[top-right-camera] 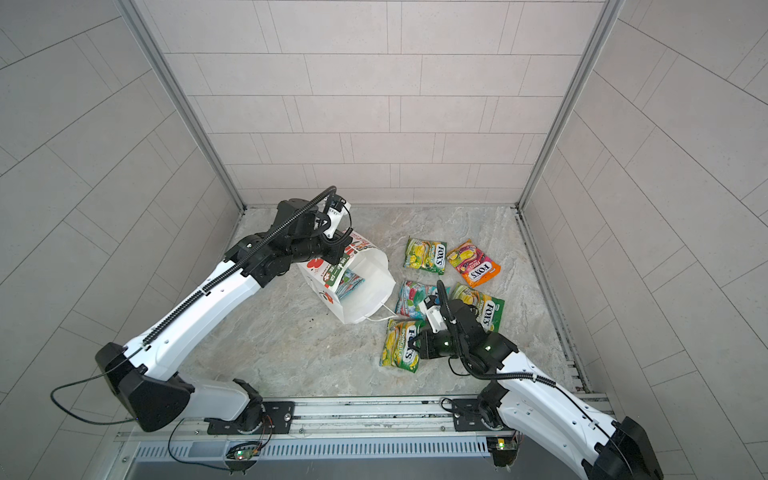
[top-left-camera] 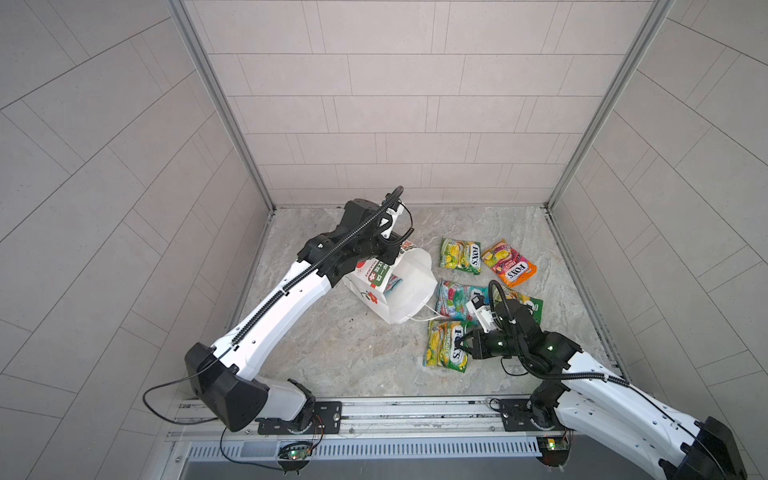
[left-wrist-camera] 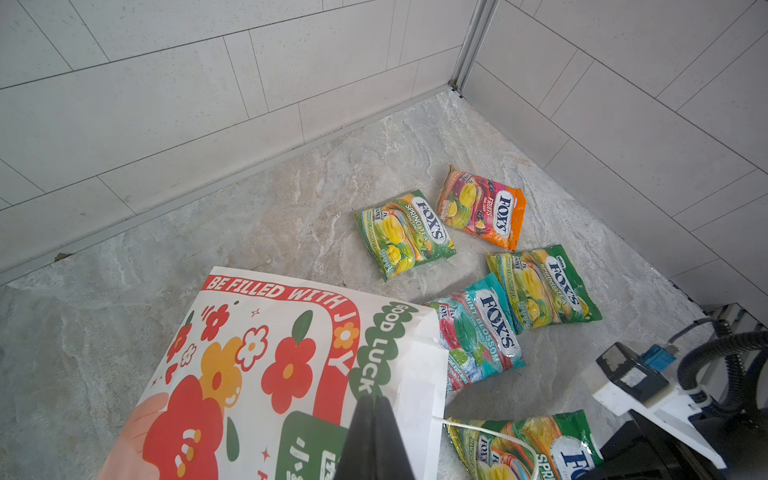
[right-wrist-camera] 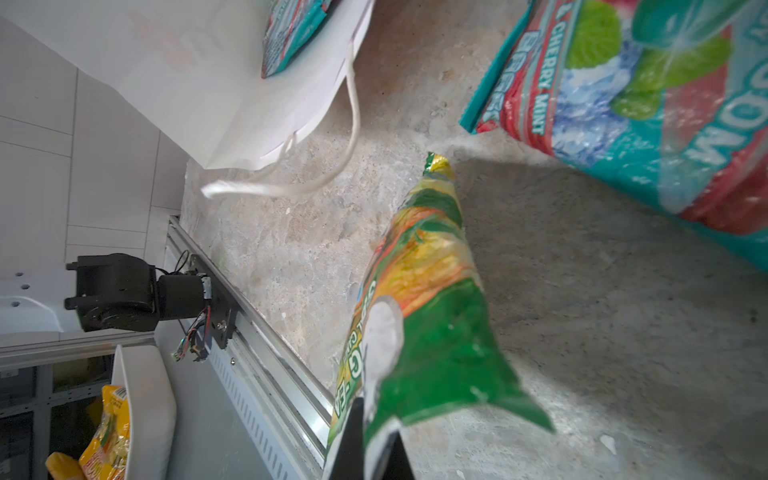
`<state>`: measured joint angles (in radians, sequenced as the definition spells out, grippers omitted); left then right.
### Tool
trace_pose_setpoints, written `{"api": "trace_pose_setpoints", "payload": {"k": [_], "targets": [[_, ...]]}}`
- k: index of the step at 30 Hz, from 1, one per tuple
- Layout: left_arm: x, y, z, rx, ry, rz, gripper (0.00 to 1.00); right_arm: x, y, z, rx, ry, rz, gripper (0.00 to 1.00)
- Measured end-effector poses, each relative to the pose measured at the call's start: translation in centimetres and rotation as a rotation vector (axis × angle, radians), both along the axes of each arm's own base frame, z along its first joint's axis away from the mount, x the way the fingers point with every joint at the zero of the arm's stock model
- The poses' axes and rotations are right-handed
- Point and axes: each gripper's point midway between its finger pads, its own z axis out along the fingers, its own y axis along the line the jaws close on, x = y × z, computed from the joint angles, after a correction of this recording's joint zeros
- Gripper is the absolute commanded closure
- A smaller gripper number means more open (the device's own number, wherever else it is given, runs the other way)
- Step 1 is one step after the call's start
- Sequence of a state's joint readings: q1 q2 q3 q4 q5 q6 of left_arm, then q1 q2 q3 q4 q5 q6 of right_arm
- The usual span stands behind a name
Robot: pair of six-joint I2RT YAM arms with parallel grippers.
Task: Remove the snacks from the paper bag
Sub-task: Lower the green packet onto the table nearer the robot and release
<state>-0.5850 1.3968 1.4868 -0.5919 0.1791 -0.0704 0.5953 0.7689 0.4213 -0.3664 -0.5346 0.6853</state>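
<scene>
My right gripper moves away from the bag's opening over the bare marble next and releases the green-yellow snack's edge, since the green-yellow snack (top-left-camera: 446,345) already hangs outside the bag.
The white paper bag (top-left-camera: 409,291) lies tilted, its mouth facing the front right. My left gripper (left-wrist-camera: 374,405) is shut over its printed side, near the mouth. A teal-red snack (top-left-camera: 392,284) shows inside the mouth. My right gripper (top-left-camera: 462,344) is shut on the edge of a green-yellow snack (top-left-camera: 446,345), which in the right wrist view (right-wrist-camera: 424,311) hangs just above the table. On the table lie a teal-red snack (top-left-camera: 455,299), a green-yellow one (top-left-camera: 460,255), an orange-pink one (top-left-camera: 509,262), and another green-yellow one (top-left-camera: 530,305) partly hidden by my right arm.
The bag's cord handle (top-left-camera: 428,318) trails on the marble table beside the held snack. A metal rail (top-left-camera: 395,411) carrying both arm bases runs along the front edge. Tiled walls close the back and both sides.
</scene>
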Motion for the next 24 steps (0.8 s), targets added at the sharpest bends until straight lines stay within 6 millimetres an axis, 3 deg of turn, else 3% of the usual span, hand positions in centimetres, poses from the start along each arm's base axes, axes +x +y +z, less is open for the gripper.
{"api": "trace_pose_setpoints", "payload": {"k": [3, 9, 17, 24], "targets": [[0.0, 0.0, 0.0, 0.0, 0.0, 0.0, 1.0, 0.0, -0.8, -0.9, -0.057, -0.003, -0.012, 1.0], [0.0, 0.0, 0.0, 0.0, 0.0, -0.001, 1.0, 0.1, -2.2, -2.2, -0.148, -0.001, -0.037, 0.85], [-0.1, -0.1, 0.0, -0.005, 0.003, -0.009, 1.0, 0.4, -4.0, -3.2, -0.256, -0.021, -0.071, 0.55], [-0.7, -0.8, 0.1, -0.02, 0.011, -0.062, 1.0, 1.5, -6.3, -2.5, -0.369, -0.078, -0.15, 0.46]]}}
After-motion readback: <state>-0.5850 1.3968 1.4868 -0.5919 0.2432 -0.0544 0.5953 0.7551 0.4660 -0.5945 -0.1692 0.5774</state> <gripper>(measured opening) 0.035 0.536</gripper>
